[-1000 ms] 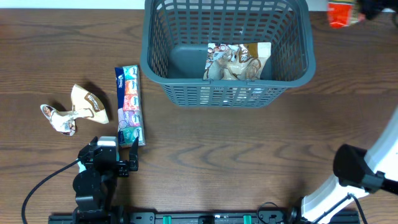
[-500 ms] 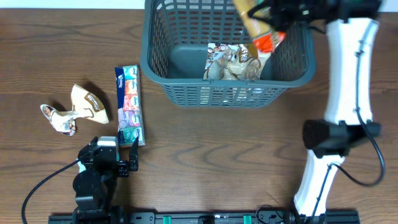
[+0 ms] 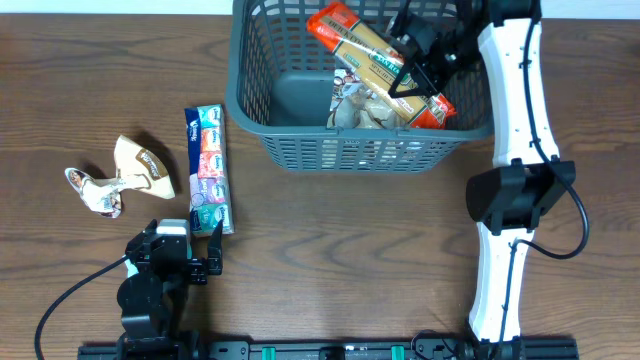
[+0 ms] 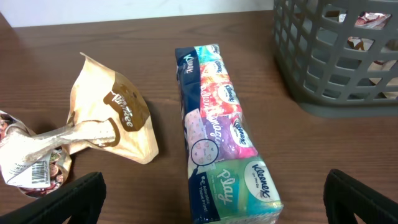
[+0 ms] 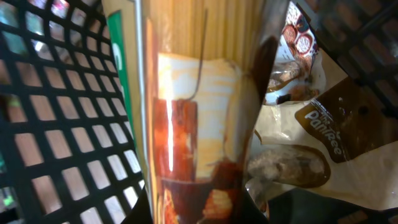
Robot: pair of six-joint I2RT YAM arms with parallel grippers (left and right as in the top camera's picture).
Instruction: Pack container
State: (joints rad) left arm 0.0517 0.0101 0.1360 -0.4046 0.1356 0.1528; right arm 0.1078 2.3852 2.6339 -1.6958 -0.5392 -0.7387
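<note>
Next, my right gripper lowers the long spaghetti packet slightly toward the beige snack packet [image 3: 366, 112] [image 5: 329, 134] and releases, since the snack packet lies below within the container's sides.
The dark grey slotted container [image 3: 365, 150] stands at the back middle; its corner shows in the left wrist view [image 4: 336, 68]. My right gripper [image 3: 418, 62] is inside it, shut on a long spaghetti packet [image 3: 375, 62] with red ends, which fills the right wrist view [image 5: 186, 112]. Under it lies a beige snack packet [image 3: 358, 108], also in the right wrist view [image 5: 311, 124]. My left gripper [image 3: 175, 262] is open and empty near the front edge, just short of a Kleenex tissue pack [image 3: 208, 170], close up in the left wrist view [image 4: 221, 130].
A crumpled beige snack packet [image 3: 140, 165], twisted in the middle, lies left of the tissue pack; it shows in the left wrist view [image 4: 109, 118]. The right arm's white links [image 3: 515, 130] rise along the container's right side.
My right arm swung in from the back right corner and brought the spaghetti packet down into the container, now laid diagonally. The left arm has not moved.
</note>
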